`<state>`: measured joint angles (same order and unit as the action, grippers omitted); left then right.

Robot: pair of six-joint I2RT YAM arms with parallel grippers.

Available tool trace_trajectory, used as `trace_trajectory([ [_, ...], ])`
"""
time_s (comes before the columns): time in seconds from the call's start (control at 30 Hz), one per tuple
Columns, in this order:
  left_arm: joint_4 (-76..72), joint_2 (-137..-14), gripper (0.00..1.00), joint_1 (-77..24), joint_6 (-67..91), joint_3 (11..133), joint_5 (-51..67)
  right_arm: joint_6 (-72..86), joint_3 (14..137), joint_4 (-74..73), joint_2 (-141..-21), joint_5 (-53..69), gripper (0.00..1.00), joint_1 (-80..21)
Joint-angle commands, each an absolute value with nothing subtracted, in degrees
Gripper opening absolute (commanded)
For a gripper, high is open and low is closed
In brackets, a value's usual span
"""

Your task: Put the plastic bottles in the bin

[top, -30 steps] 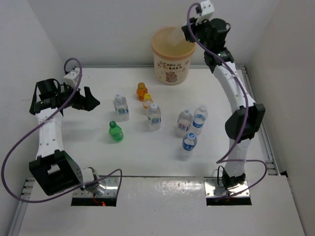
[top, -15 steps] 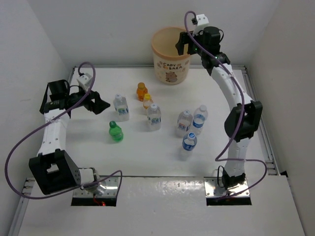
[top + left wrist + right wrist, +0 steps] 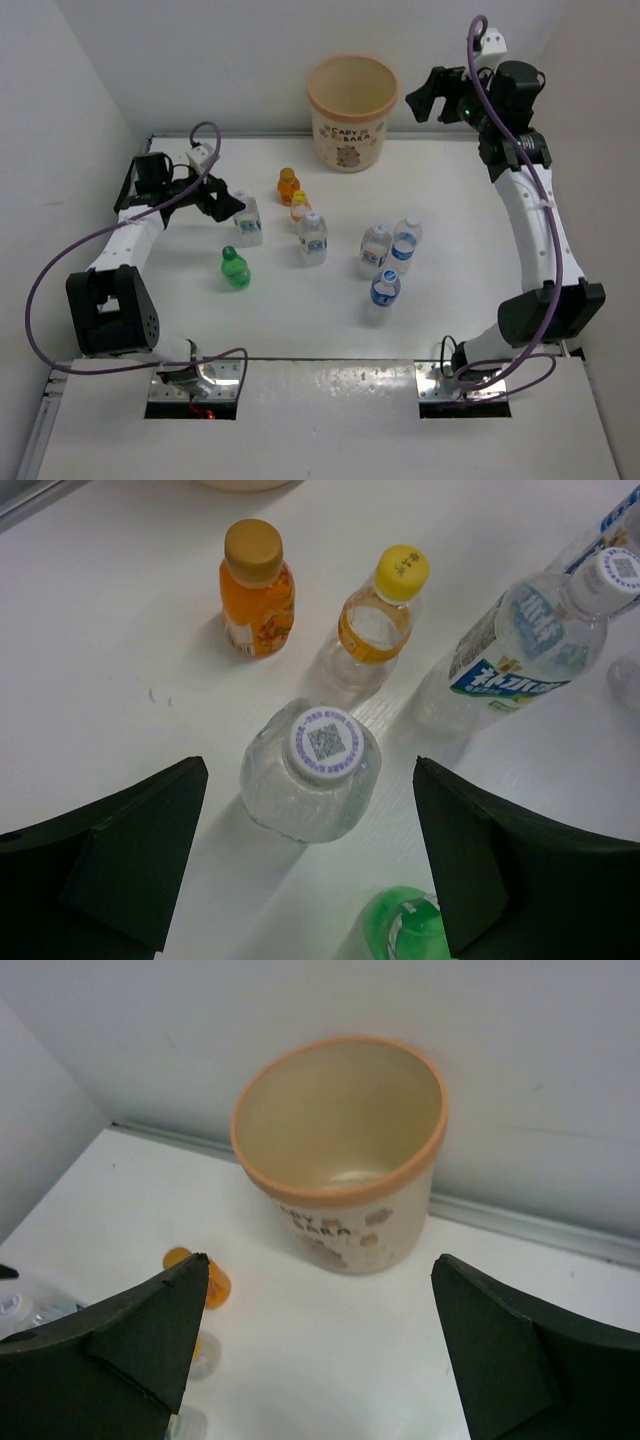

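Observation:
My right gripper's fingers are open. It will move them back and down to the clear bottle farthest to the right, around the bottle's cap.
Several plastic bottles stand on the white table. My left gripper (image 3: 225, 203) is open, its jaws either side of a clear white-capped bottle (image 3: 312, 780) without touching it. An orange bottle (image 3: 257, 585), a yellow-capped bottle (image 3: 383, 615) and a labelled clear bottle (image 3: 535, 640) stand beyond it, and a green bottle (image 3: 410, 928) is at the wrist view's bottom edge. The beige bin (image 3: 352, 135) stands at the back, with a pale clear shape on its floor (image 3: 352, 1175). My right gripper (image 3: 425, 100) hangs open and empty in the air, right of the bin.
White walls close in the table on the left, back and right. More clear bottles (image 3: 375, 249) and a blue-capped one (image 3: 385, 290) stand mid-table. A metal rail (image 3: 535, 270) runs along the right edge.
My right gripper opened over the bin, let go of a clear bottle, then swung away to the right. The left arm moved right until its open jaws flanked the clear bottle.

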<state>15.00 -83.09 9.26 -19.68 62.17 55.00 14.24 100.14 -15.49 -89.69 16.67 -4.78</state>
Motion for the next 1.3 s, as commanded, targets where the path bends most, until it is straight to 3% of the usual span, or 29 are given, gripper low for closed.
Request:
trace_trajectory([
  [0.0, 8.18, -84.02, 0.90, 7.48, -18.81, 63.02, 55.99, 14.77, 94.34, -19.95, -86.58, 19.68, 0.91, -2.47],
  [0.17, 5.71, -87.01, 0.84, 6.06, -17.49, 62.49, 55.46, 14.41, 88.78, -21.27, -81.75, 20.48, 0.91, -0.26],
  [0.2, 4.93, -87.01, 0.75, 5.46, -17.49, 62.49, 54.76, 14.15, 88.16, -21.44, -80.96, 20.48, 0.91, 1.30],
  [0.5, 5.71, -87.01, 0.41, 5.45, -17.57, 61.26, 53.62, 16.08, 82.19, -21.80, -77.79, 21.80, 0.90, 6.32],
  [0.6, 6.94, -85.87, 0.14, 6.15, -13.13, 64.84, 51.69, 16.61, 79.63, -21.71, -76.73, 23.29, 0.89, 6.86],
  [0.63, 6.94, -85.87, 0.10, 6.85, -11.01, 66.69, 50.90, 16.52, 79.28, -21.71, -76.38, 23.55, 0.88, 7.03],
  [0.8, 3.71, -85.34, 0.06, 7.65, 0.84, 84.85, 47.73, 15.12, 74.63, -21.53, -72.61, 24.17, 0.88, 7.91],
  [1.0, -15.26, -88.41, 0.04, 3.08, 13.49, 94.73, 39.12, 13.10, 68.73, -22.23, -67.51, 24.34, 0.86, 9.14],
  [1.1, -21.17, -94.99, 0.04, -0.17, 17.83, 99.91, 34.63, 12.22, 67.50, -23.20, -65.92, 23.73, 0.86, 9.32],
  [1.27, -22.50, -108.52, 0.03, -7.19, 17.76, 119.30, 30.94, 11.16, 65.83, -24.78, -62.76, 22.50, 0.85, 9.41],
])
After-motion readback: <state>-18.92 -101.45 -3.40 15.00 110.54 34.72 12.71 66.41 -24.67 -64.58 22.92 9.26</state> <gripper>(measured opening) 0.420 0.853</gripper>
